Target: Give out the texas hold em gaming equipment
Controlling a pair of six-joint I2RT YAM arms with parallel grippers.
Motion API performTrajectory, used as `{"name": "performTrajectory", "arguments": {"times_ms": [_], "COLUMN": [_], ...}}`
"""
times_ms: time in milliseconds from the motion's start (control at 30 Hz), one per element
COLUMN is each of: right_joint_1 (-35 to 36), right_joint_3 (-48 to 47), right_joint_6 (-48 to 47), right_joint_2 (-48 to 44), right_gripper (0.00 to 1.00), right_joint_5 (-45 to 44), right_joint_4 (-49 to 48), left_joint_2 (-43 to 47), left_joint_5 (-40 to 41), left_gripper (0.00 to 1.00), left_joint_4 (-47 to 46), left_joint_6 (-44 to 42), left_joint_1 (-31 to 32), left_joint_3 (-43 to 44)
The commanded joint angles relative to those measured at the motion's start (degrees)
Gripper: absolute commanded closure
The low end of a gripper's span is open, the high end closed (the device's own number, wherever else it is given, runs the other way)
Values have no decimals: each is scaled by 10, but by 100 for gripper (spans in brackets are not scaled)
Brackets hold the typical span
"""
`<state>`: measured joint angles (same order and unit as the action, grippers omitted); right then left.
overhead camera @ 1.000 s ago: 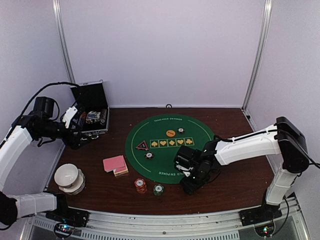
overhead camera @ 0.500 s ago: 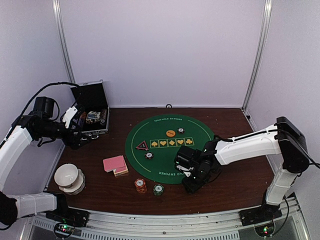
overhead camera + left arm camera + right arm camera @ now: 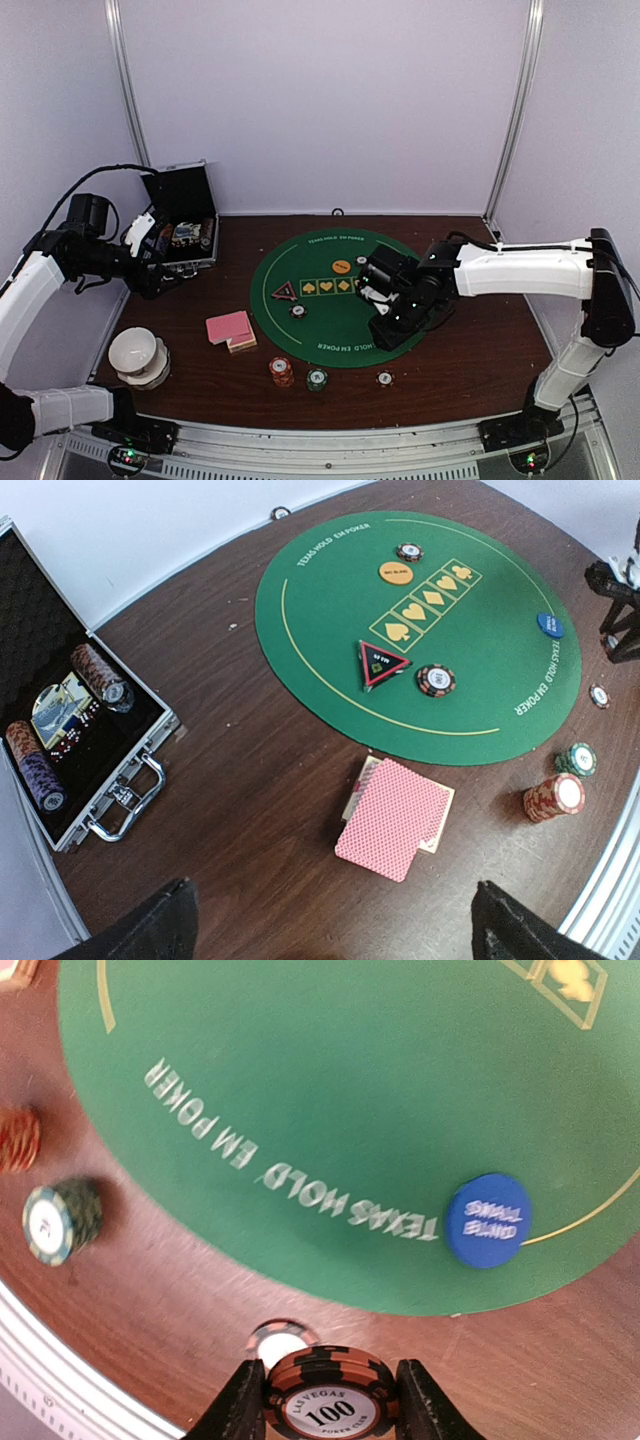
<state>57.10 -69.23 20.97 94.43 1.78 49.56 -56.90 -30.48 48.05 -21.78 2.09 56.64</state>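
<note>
The bare mat beside the blue button is below my right gripper and to its right in the wrist view. My right gripper should go down that way next to release.
My right gripper is shut on a small stack of orange-and-black "100" poker chips, held above the wood just off the green mat's near edge; in the top view it hangs over the mat. A single white-centred chip lies below it, also seen in the top view. A blue button disc lies on the mat's edge. My left gripper is open and empty, high above the pink-backed cards, near the case in the top view.
A red chip stack and a green one stand near the front edge. An orange button, a triangular marker and single chips lie on the mat. The open black case is back left, the white bowl front left.
My right gripper has lifted and moved back from the front edge to over the mat, chips in its jaws. One single chip now shows on the wood where it was. The left arm is still.
</note>
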Motion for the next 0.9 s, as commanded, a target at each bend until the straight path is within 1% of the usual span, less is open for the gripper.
{"name": "performTrajectory", "arguments": {"times_ms": [0,200,300,500,700,767,867], "right_joint_1": [-46,-128,-154,-182,-201,-205,-210], "right_joint_3": [-26,-16,-12,-1,25,31,35], "right_joint_6": [-12,6,14,17,17,16,17], "right_joint_2": [-3,31,58,93,92,93,98], "right_gripper": [69,70,70,70,69,66,58], "right_joint_5": [-46,-57,-65,-72,-69,-65,-57], "right_joint_4": [21,-24,-43,-66,-79,-82,-85], "left_joint_2": [4,6,7,6,7,5,3], "left_joint_5": [-7,-6,-4,-5,-6,-8,-9], "left_gripper": [2,3,2,2,2,3,2], "left_joint_4": [-8,-8,-8,-5,-3,-4,-4], "left_joint_6": [-5,-4,-6,-6,-9,-10,-9], "left_joint_1": [2,2,2,2,2,1,2], "left_joint_3": [12,10,11,14,8,8,8]}}
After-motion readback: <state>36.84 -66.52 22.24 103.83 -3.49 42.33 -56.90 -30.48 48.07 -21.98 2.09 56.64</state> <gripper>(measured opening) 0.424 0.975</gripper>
